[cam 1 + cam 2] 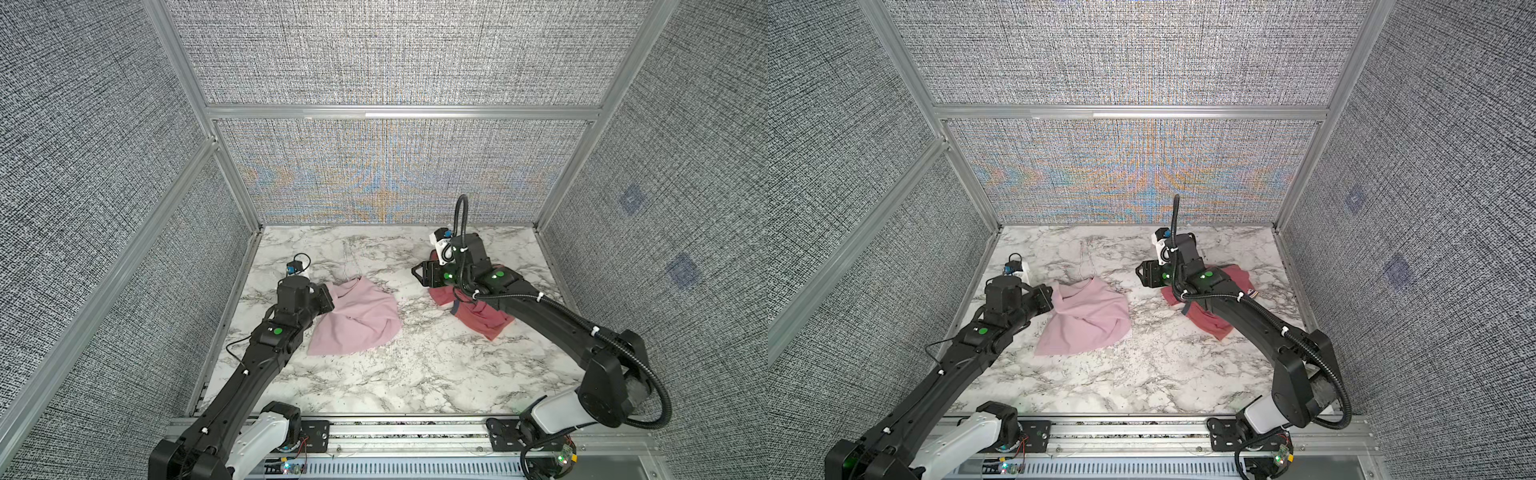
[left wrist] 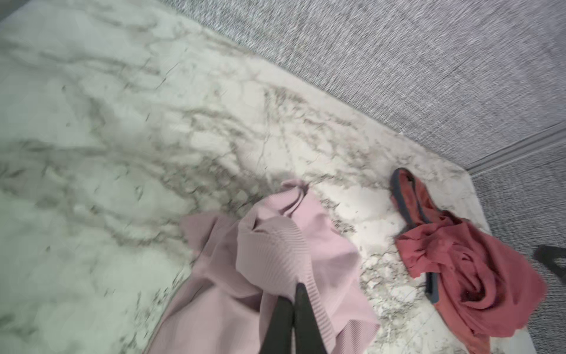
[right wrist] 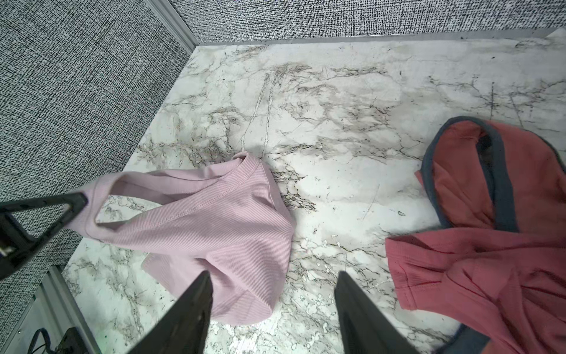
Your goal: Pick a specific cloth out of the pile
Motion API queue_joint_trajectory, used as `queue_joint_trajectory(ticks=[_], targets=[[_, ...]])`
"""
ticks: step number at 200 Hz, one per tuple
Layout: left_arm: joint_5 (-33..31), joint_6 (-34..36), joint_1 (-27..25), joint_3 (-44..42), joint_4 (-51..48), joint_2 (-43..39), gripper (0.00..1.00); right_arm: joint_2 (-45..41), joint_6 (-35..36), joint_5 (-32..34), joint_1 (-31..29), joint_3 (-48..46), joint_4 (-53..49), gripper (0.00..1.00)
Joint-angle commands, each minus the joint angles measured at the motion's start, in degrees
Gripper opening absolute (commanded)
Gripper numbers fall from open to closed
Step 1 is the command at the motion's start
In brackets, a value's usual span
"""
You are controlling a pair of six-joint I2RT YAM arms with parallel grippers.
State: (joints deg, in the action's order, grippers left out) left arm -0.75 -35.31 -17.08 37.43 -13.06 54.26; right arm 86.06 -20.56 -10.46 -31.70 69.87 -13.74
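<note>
I will next pull my left gripper back and down toward the cloth's near corner, then let go of the cloth's edge, because the cloth is already apart from the coral-red garment.
The cloth is pale pink and ribbed, and lies crumpled left of the table's middle. My left gripper is shut on the cloth's left edge, lifting a loop of its hem. The two fabrics of the pile lie apart, with bare marble between them. The coral-red garment with grey-blue trim rests at the right, partly hidden under my right arm. My right gripper is open and empty above the marble beside the garment.
The marble tabletop is boxed in by grey fabric walls at the back and on both sides. A metal rail runs along the front edge, carrying both arm bases.
</note>
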Motion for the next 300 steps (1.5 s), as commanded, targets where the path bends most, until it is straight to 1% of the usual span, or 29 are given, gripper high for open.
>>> queue_joint_trajectory(ticks=[1, 36, 76, 94, 97, 107, 111, 118, 124, 137, 157, 185, 201, 223, 235, 261, 300], targets=[[-4.6, -3.8, 0.3, -2.8, -3.3, -2.4, 0.00, 0.2, 0.4, -0.8, 0.0, 0.5, 0.5, 0.65], [-6.6, -6.2, 0.3, -6.5, -7.6, -5.5, 0.00, 0.2, 0.3, -1.3, 0.0, 0.1, 0.6, 0.65], [-4.0, -10.9, 0.3, -12.9, -7.9, -8.7, 0.00, 0.3, -0.6, -1.9, 0.0, -0.2, 1.1, 0.65], [-3.1, -11.8, 0.3, -15.2, -7.2, -10.4, 0.00, 0.3, -1.0, -2.4, 0.0, -0.2, 1.2, 0.65], [-3.1, -12.0, 0.3, -15.5, -7.2, -10.7, 0.04, 0.3, -1.1, -2.4, 0.0, -0.2, 1.2, 0.65], [-2.9, -12.5, 0.3, -17.1, -6.3, -11.5, 0.11, 0.2, -1.1, -2.5, 0.0, -0.2, 1.3, 0.65], [-2.7, -12.7, 0.3, -17.8, -5.9, -11.7, 0.18, 0.1, -1.2, -2.5, 0.0, -0.3, 1.3, 0.65], [-2.5, -13.5, 0.3, -18.7, -5.6, -12.0, 0.37, 0.0, -1.3, -2.5, 0.0, -0.3, 1.3, 0.65], [-2.3, -14.0, 0.3, -19.2, -5.5, -12.2, 0.43, 0.0, -1.4, -2.5, 0.0, -0.3, 1.3, 0.65], [-1.6, -14.5, 0.3, -19.6, -5.3, -12.8, 0.48, -0.3, -1.6, -2.5, 0.0, -0.6, 1.3, 0.65], [-1.9, -12.8, 0.3, -18.2, -6.3, -14.9, 0.50, -1.1, -1.9, -2.4, 0.0, -1.2, 1.3, 0.65], [-3.0, -9.5, 0.3, -13.9, -6.7, -16.7, 0.51, -2.2, -1.9, -1.6, 0.0, -2.0, 1.3, 0.65], [-2.6, -7.2, 0.2, -10.6, -6.1, -14.4, 0.51, -2.7, -1.7, -0.8, 0.0, -2.4, 1.2, 0.65], [-1.9, -3.8, -0.8, -6.2, -4.8, -8.2, 0.50, -3.3, -1.5, 0.6, 0.0, -2.8, 0.7, 0.65], [-2.7, -2.3, -2.8, -3.7, -3.9, -4.5, 0.49, -3.8, -1.4, 1.0, 0.0, -3.1, 0.5, 0.65], [-7.0, 0.5, -9.2, 1.8, -1.2, 4.3, 0.49, -5.3, -0.8, 2.5, 0.0, -4.1, 0.0, 0.65], [-3.5, 3.2, -12.9, 8.7, 6.1, 17.8, 0.49, -6.5, 0.5, 4.0, 0.4, -4.5, -2.3, 0.65]])
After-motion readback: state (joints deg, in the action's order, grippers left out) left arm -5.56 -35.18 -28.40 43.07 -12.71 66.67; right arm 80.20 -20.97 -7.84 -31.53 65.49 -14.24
